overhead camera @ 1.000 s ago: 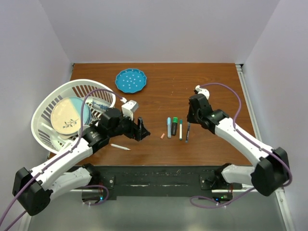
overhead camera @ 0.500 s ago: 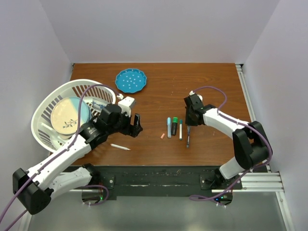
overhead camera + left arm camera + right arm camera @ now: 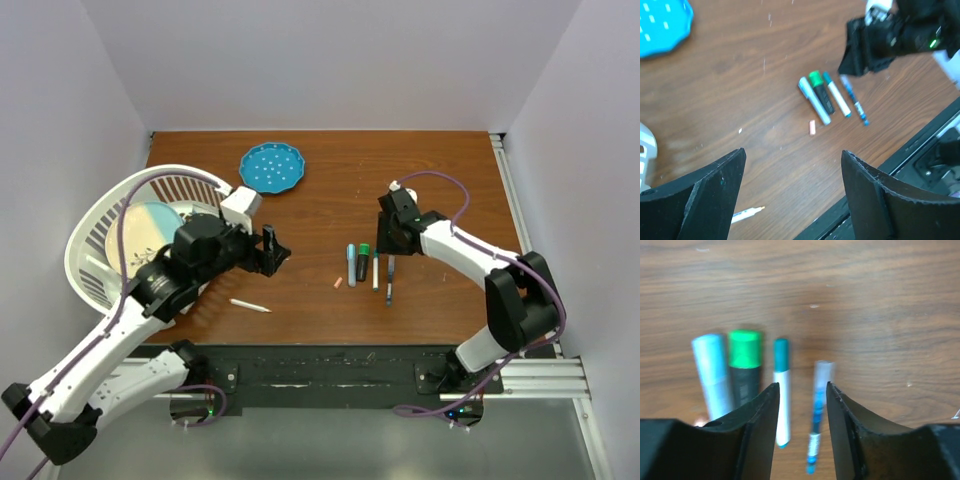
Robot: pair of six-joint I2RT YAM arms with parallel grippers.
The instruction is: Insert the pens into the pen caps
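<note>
My right gripper should swing back to the uncapped white pen [image 3: 250,306] beyond the pink cap [image 3: 338,283], then turn and go down onto the tip end of the pen.
Three capped pens lie side by side mid-table: a light-blue-capped one [image 3: 351,265], a dark one with a green cap [image 3: 363,262] and a white one with a teal cap [image 3: 376,270]. Just right of them lies a slim blue pen [image 3: 389,280] with a pale cap. My right gripper [image 3: 389,250] hovers over its capped end, open, the blue pen [image 3: 816,410] on the wood between the jaws. A pink cap [image 3: 338,283] sits left of the row. An uncapped white pen [image 3: 250,306] lies near the front. My left gripper [image 3: 272,250] hangs open and empty above the table.
A white basket [image 3: 95,215] holding a plate stands at the left edge. A blue dotted plate [image 3: 271,167] sits at the back. The black rail [image 3: 320,365] runs along the near edge. In the left wrist view, the pen row [image 3: 827,97] lies ahead and the pink cap [image 3: 812,127] nearer.
My right gripper has set down the blue pen it was holding and opened, and the pen now lies beside the row. My left arm has drawn back to the left and risen.
</note>
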